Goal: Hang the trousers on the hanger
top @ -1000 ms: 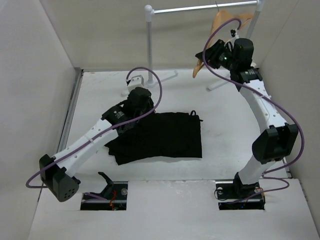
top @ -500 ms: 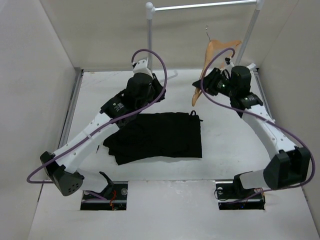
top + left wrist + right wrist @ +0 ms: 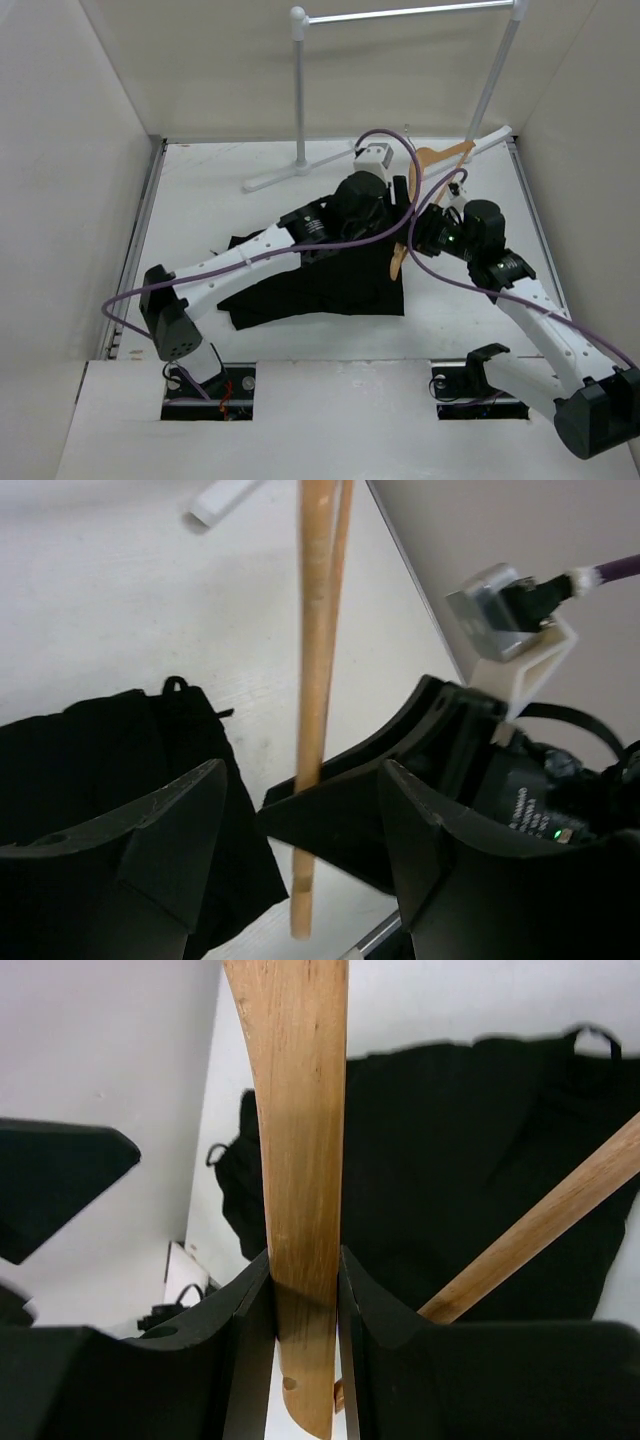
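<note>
My left gripper moves toward the right in the top view onto the hanger's arm (image 3: 413, 184) (image 3: 313, 670) next, since that arm lies to its right there.
The black trousers (image 3: 300, 285) lie folded and wrinkly on the table's middle. My right gripper (image 3: 421, 234) is shut on one arm of the wooden hanger (image 3: 432, 160) and holds it low over the trousers' right edge. In the right wrist view the jaws (image 3: 303, 1260) pinch the flat wooden arm (image 3: 298, 1110), with the trousers (image 3: 450, 1160) below. My left gripper (image 3: 398, 203) is open beside the hanger. In the left wrist view its fingers (image 3: 302, 775) stand wide on both sides of the hanger's arm (image 3: 316, 660) without touching it; the trousers (image 3: 100, 750) lie at the left.
A silver-grey metal rail (image 3: 405, 13) on white posts (image 3: 299, 90) stands at the back, its white foot (image 3: 285, 173) on the table. White walls close in the left, back and right. The arm bases sit at the near edge.
My right arm has brought the hanger off the rail and down towards the trousers' right edge. My left arm has swung from the trousers' left side across to the hanger.
</note>
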`<state>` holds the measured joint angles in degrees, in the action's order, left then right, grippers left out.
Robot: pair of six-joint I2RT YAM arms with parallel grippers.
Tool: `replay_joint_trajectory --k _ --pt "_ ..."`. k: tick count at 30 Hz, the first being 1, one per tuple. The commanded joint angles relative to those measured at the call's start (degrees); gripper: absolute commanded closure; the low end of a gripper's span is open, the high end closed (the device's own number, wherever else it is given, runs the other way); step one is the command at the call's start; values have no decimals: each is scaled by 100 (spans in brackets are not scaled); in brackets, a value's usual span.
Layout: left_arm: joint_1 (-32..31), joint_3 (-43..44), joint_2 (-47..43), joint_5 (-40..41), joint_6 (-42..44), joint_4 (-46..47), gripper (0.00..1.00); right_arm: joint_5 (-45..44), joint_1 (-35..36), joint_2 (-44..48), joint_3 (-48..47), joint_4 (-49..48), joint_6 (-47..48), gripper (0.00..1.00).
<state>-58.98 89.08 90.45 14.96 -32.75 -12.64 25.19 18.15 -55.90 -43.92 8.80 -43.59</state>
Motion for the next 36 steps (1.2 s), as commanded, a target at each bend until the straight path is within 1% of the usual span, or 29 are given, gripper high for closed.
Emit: replay_joint_trajectory --k 1,7,13,15,16,18,19,20,21,22,25,26,29,32,33,36 --pt "-118 531 164 -2 129 333 40 -120 184 351 173 -195 27 80" --pt "-83 707 683 95 120 359 45 -155 447 641 428 -115 -88 79" --pt "-56 909 1123 279 146 386 54 -190 676 905 604 -19 -211 79" --pt "-65 1006 1272 288 181 386 59 -190 720 1010 657 43 -229 79" --pt "-74 1041 1334 288 199 386 66 -190 720 1072 683 87 -237 79" --pt "-83 1068 1387 288 182 386 88 -199 720 1204 736 262 -237 79" --pt "-91 1059 1378 297 138 386 95 -216 720 1256 753 359 -220 79" --pt "-109 1033 1344 340 103 386 99 -242 712 1335 780 499 -185 78" --pt "-135 980 1282 437 50 394 100 -260 659 1423 806 631 -167 77" --pt "-179 910 1221 577 -11 420 100 -286 615 1520 832 771 -141 73" --pt "-328 507 1001 1034 -249 710 100 -366 413 1792 824 1254 -88 55" --pt "-390 331 931 1183 -336 859 100 -392 360 1880 798 1421 -79 51" --pt "-513 -179 764 1526 -740 1228 100 -628 211 2091 701 1896 -44 48" --pt "-575 -601 676 1598 -1241 1439 100 -1006 70 2258 639 2318 44 50" --pt "-592 -750 649 1598 -1408 1553 100 -1129 26 2302 657 2398 87 53" --pt "-654 -1146 587 1615 -1777 1879 100 -1323 -149 2277 727 2478 105 75"
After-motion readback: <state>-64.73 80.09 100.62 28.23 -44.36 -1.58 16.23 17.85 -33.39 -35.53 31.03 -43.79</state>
